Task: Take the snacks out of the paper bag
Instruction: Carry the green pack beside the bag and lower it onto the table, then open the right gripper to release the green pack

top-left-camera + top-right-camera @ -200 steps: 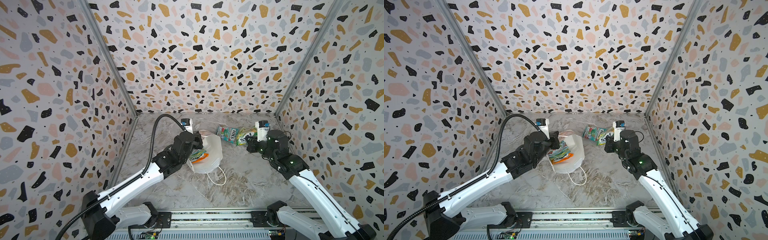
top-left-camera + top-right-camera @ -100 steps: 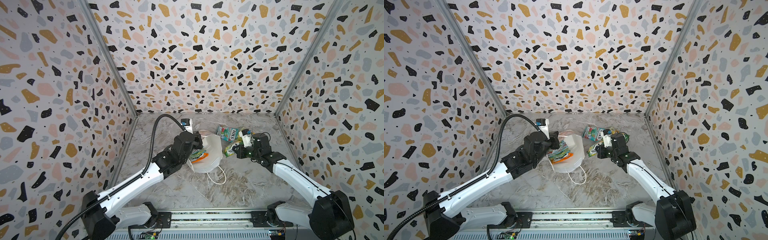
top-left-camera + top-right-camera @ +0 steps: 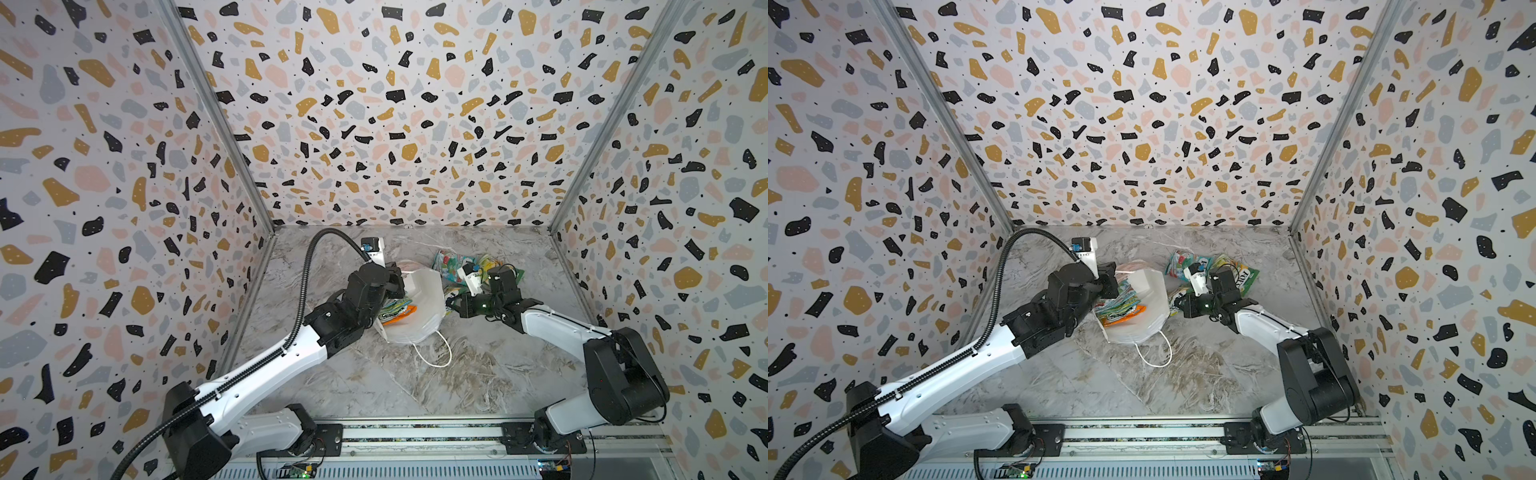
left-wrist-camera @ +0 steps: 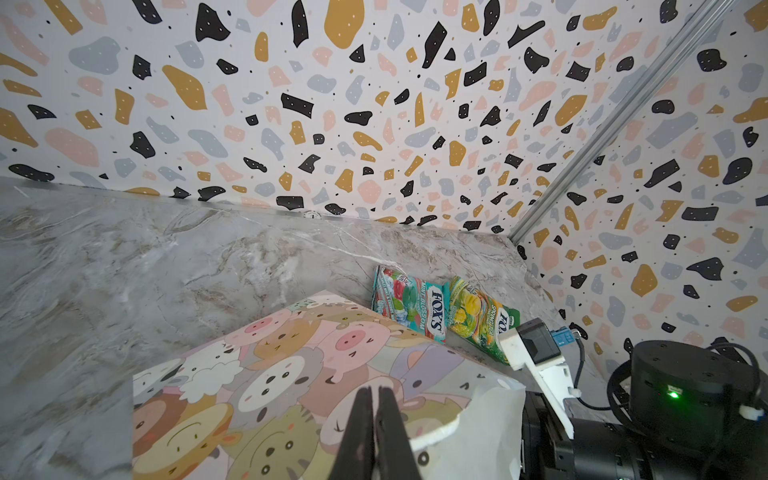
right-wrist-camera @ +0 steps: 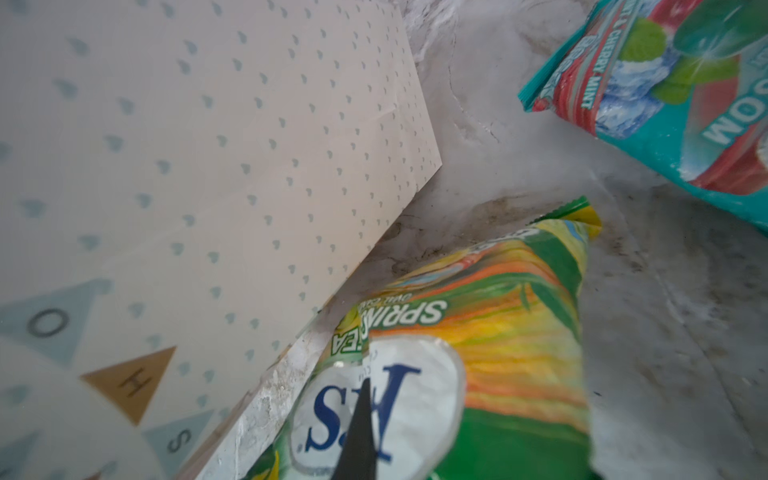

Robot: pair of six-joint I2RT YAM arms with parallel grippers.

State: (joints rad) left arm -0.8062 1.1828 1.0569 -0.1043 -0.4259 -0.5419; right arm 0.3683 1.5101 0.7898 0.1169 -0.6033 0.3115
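I will next lower my right gripper's green-yellow packet onto the clear, bare tabletop (image 5: 488, 192) beside the paper bag just below, and release it.
The paper bag (image 3: 419, 299) lies near the table's middle, its mouth facing the front and its cartoon-animal side (image 4: 291, 374) turned to the back. My left gripper (image 3: 397, 282) is shut on the bag's rim, the two fingers (image 4: 365, 415) pressed together. Several snacks sit inside, an orange packet (image 3: 399, 311) in front. My right gripper (image 3: 451, 301) is low on the table just right of the bag, shut on a green-yellow packet (image 5: 519, 332). A teal-red packet (image 3: 446, 262) and another green-yellow packet (image 3: 1246, 276) lie behind it.
The bag's white cord handle (image 3: 436, 353) loops onto the marble table toward the front. Terrazzo walls close in the left, back and right sides. The right arm's elbow (image 3: 619, 374) stands high at the front right.
My right gripper has swung left from the back right pile and down beside the bag, bringing a green-yellow packet with it. The left arm and the bag have stayed put.
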